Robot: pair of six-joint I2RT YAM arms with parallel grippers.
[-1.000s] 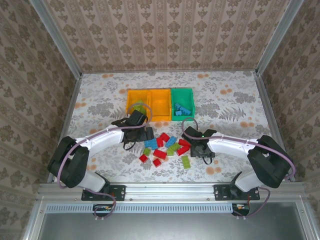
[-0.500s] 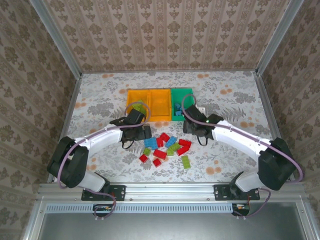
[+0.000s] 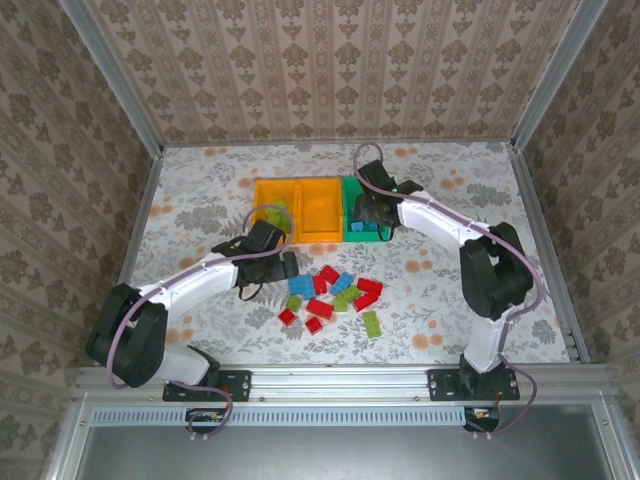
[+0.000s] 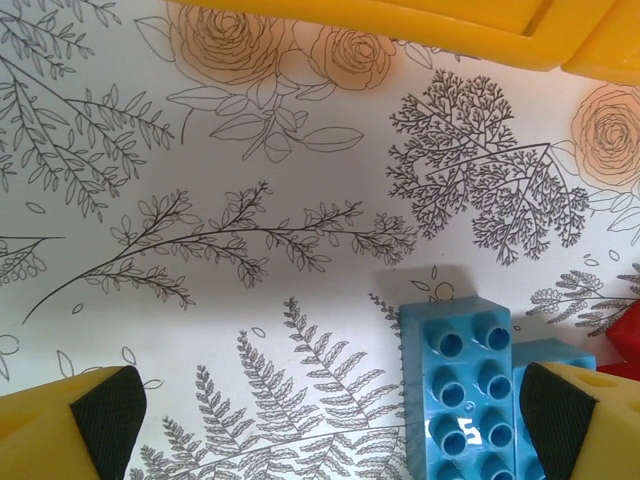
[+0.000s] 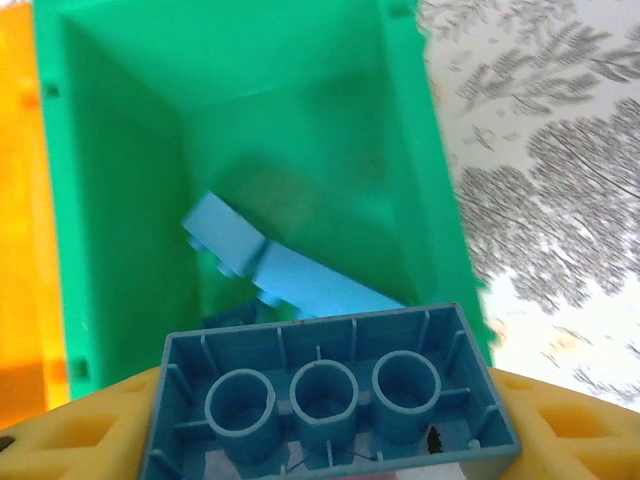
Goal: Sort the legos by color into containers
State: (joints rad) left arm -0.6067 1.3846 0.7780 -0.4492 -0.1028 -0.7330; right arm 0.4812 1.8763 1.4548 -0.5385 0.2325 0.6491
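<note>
My right gripper next lowers toward the near end of the open green container below and releases the light blue lego beside matching blue ones.
My right gripper (image 3: 368, 213) hangs over the green container (image 3: 366, 183), shut on a light blue lego (image 5: 330, 392) whose hollow underside faces the wrist camera. Inside that green container (image 5: 250, 130) lie other light blue legos (image 5: 285, 265). My left gripper (image 3: 287, 265) is low at the left edge of the lego pile (image 3: 330, 296) and stands open. A blue lego (image 4: 460, 390) lies on the table just inside its right fingertip (image 4: 555, 412). Two orange-yellow containers (image 3: 273, 192) (image 3: 320, 192) stand left of the green one.
Red (image 3: 320, 308), blue (image 3: 301, 286) and lime green (image 3: 371, 323) legos lie scattered in the middle of the floral table. Patterned walls and metal rails close the table in on all sides. The orange container's rim (image 4: 400, 20) lies just ahead of the left gripper.
The right arm has swung from the pile back over the green container, carrying the blue lego. The left arm has shifted only slightly to the left.
</note>
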